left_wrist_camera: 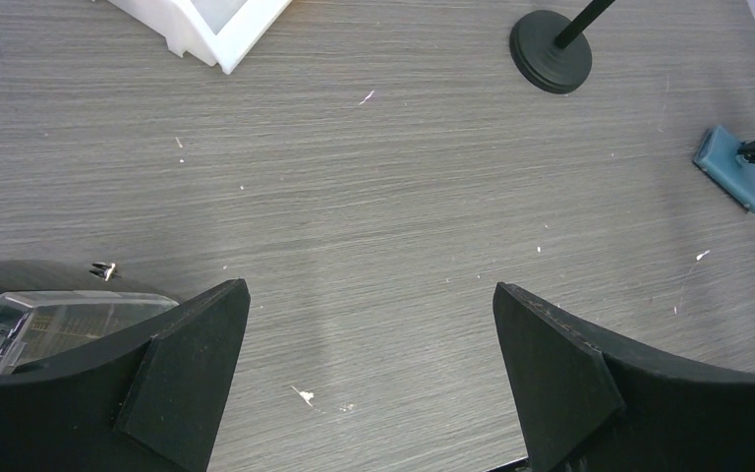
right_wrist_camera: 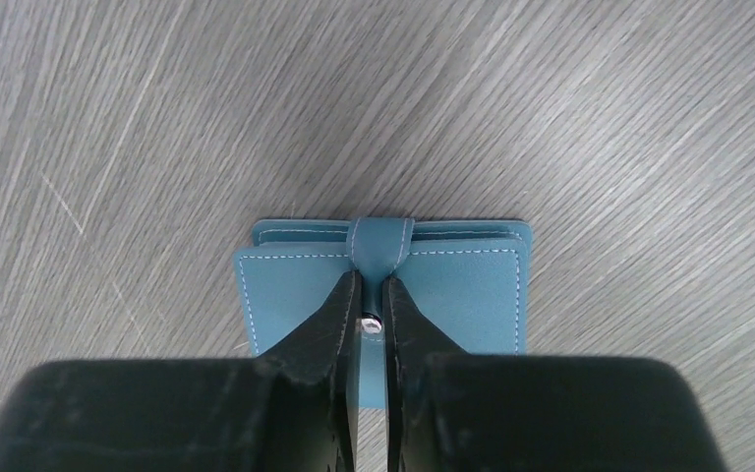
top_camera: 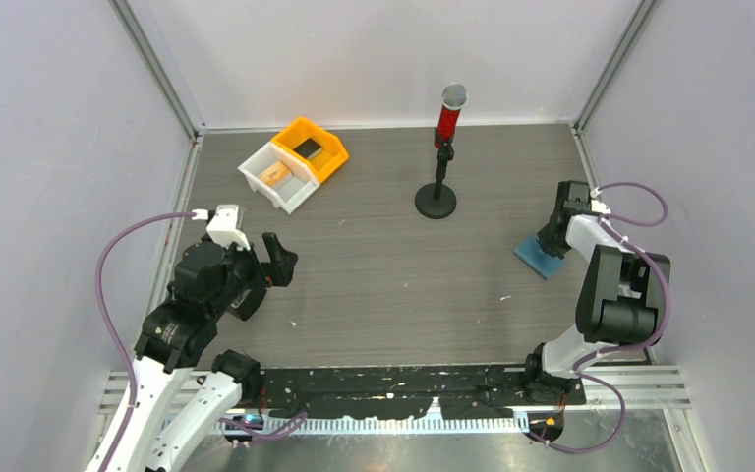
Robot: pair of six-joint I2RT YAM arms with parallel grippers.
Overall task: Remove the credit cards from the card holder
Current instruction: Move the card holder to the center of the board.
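Note:
I will turn my right gripper and bring the wallet [right_wrist_camera: 462,290] by its snap strap [right_wrist_camera: 381,241] to the empty middle of the table, because the wallet is far from my left gripper.
The card holder [top_camera: 537,257] is a light-blue wallet lying closed and flat on the table at the right; it also shows in the left wrist view [left_wrist_camera: 730,167]. My right gripper [right_wrist_camera: 371,282] is down on it and shut on its snap strap [right_wrist_camera: 381,241]. In the right wrist view the wallet [right_wrist_camera: 462,290] shows no cards. A dark card [top_camera: 307,148] lies in the orange bin and an orange-tan card [top_camera: 277,174] lies in the white bin. My left gripper [left_wrist_camera: 369,295] is open and empty above bare table at the left [top_camera: 261,261].
The orange bin [top_camera: 332,157] and white bin [top_camera: 256,169] stand side by side at the back left; the white bin's corner shows in the left wrist view [left_wrist_camera: 206,34]. A black stand [top_camera: 438,197] with a red microphone stands at the back centre, its base also in the left wrist view [left_wrist_camera: 549,39].

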